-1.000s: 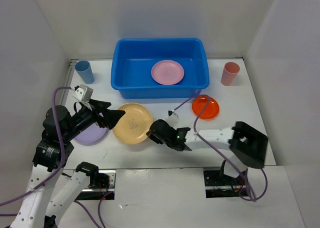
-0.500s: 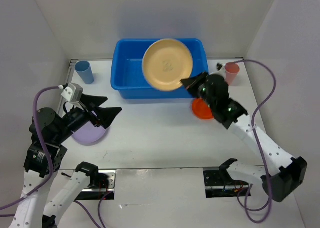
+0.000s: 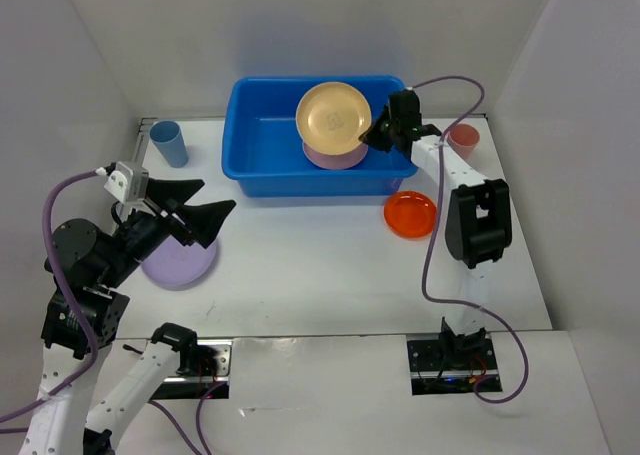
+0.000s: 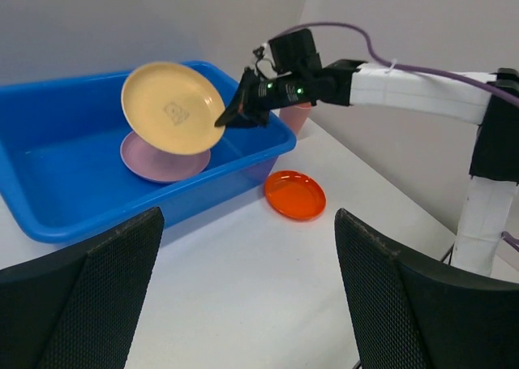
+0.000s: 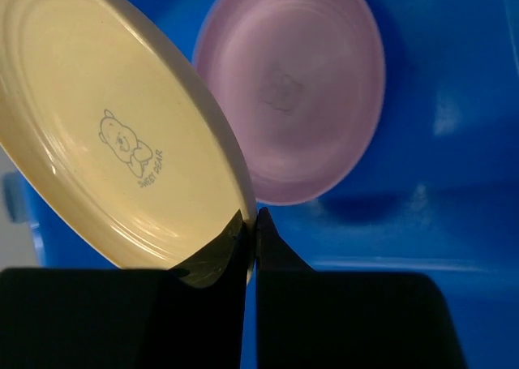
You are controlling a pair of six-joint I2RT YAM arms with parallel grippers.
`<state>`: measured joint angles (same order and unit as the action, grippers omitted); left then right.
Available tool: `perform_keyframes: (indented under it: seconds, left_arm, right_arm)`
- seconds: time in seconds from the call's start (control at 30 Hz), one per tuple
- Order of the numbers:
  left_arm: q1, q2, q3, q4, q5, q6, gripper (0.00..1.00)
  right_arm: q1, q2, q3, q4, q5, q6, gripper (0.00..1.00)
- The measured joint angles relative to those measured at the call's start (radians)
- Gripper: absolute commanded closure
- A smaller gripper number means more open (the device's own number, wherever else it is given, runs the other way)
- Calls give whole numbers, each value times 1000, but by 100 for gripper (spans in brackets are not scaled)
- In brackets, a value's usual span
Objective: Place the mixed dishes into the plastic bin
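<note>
My right gripper lowers into the blue bin next, down onto the pink plate, since the tan-yellow plate [image 3: 333,114] still hangs tilted above that pink plate.
The blue plastic bin [image 3: 262,172] stands at the back of the table. A pink plate [image 3: 325,158] lies inside it. My right gripper [image 3: 380,135] is shut on the rim of the tan-yellow plate [image 3: 333,114] and holds it tilted above the pink plate, over the bin. In the right wrist view the fingers pinch the yellow plate's [image 5: 105,134] edge, with the pink plate [image 5: 296,85] below. My left gripper [image 3: 205,213] is open and empty above the lavender plate [image 3: 180,265]. The orange plate [image 3: 410,213], light-blue cup [image 3: 169,142] and salmon-pink cup [image 3: 462,141] sit on the table.
White walls enclose the table on the left, back and right. The right arm [image 4: 422,93] stretches across the bin's right end, its cable [image 3: 445,83] looping above. The orange plate [image 4: 294,195] lies just in front of the bin's right corner [image 4: 280,146].
My right gripper has carried the yellow plate further back over the bin and lowered it toward the pink plate. My left gripper has shifted slightly left.
</note>
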<state>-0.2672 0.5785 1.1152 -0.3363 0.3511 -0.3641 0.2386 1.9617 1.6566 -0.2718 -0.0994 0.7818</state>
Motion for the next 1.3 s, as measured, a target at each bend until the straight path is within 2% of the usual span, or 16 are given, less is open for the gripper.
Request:
perform_keyframes:
  seconds: [0.2,0.3,0.43,0.5,0.6,0.73,0.83,0.97,1.07,1.2,1.3]
  left_arm:
    - [0,0,0,0,-18,0,8]
    - [0,0,0,0,-21,0,8]
    - [0,2,0,0,-26,0,8]
    - [0,2,0,0,-31,0,8]
    - [0,2,0,-3,-44,12,8]
    - [0,2,0,-22,-69,36,8]
    - [0,2,0,-34,-86,51,7]
    - [0,6,15,-76,-118,57,7]
    - [0,22,27,-98,-148,71,7]
    - [0,62,8,-106,-206,58,7]
    - [0,138,-45,-108,-278,5,7]
  right_arm:
    - [-13,176,94,-45,-19,-21,98]
    - [-17,226,127,-54,-21,-25,93]
    - [-17,272,159,-58,-21,-30,93]
    - [-17,294,181,-59,-16,-32,90]
    - [-17,316,207,-64,-13,-34,79]
    - [-17,322,218,-68,-9,-34,48]
    - [-17,322,226,-73,-12,-32,35]
    - [-15,315,233,-73,-27,-40,25]
    - [-10,277,233,-87,-33,-50,22]
    - [8,138,233,-116,-32,-73,20]
    - [29,-40,227,-125,-21,-92,18]
